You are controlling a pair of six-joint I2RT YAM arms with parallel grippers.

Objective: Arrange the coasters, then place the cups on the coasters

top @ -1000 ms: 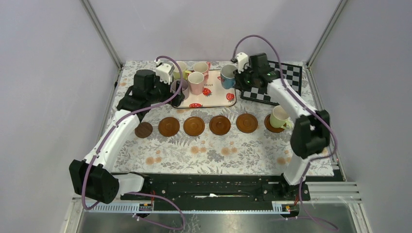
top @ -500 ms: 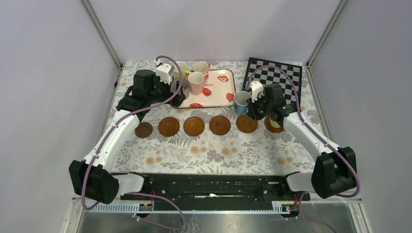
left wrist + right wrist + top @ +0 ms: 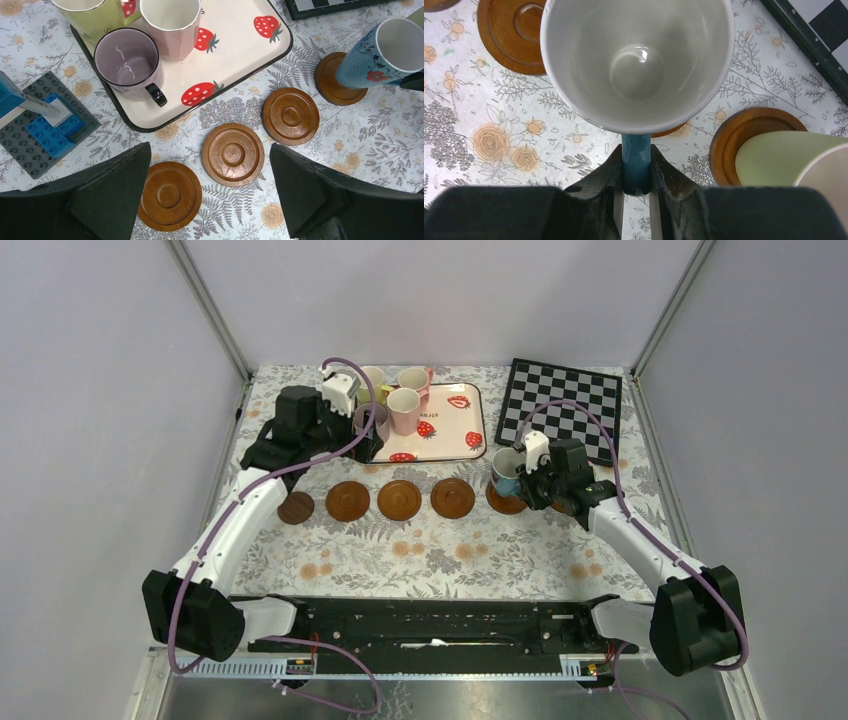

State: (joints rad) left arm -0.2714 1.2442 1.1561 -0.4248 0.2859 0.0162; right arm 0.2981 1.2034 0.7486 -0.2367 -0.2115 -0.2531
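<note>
The light blue cup (image 3: 636,60) is already above the fifth coaster. My right gripper goes down next until the cup stands on that coaster, then releases its handle.
Brown coasters lie in a row: a small dark one (image 3: 296,507), then three larger ones (image 3: 348,501) (image 3: 400,499) (image 3: 453,497). My right gripper (image 3: 636,165) is shut on the handle of the light blue cup (image 3: 636,60), which hangs tilted just over the fifth coaster (image 3: 332,85). Whether it touches I cannot tell. A green cup (image 3: 784,155) stands on the rightmost coaster (image 3: 734,145). The mauve cup (image 3: 127,62), pink cup (image 3: 170,20), yellow-green cup (image 3: 90,15) and pale pink cup (image 3: 413,380) sit on the tray (image 3: 235,55). My left gripper (image 3: 210,150) hangs open above the coasters, holding nothing.
A black-and-white chessboard (image 3: 565,405) lies at the back right. A grey plate with blue toy bricks (image 3: 40,125) sits left of the tray. A floral cloth covers the table, and grey walls close in both sides.
My right arm carried the blue cup from the tray's right end forward to the fifth coaster. The left arm stayed almost still.
</note>
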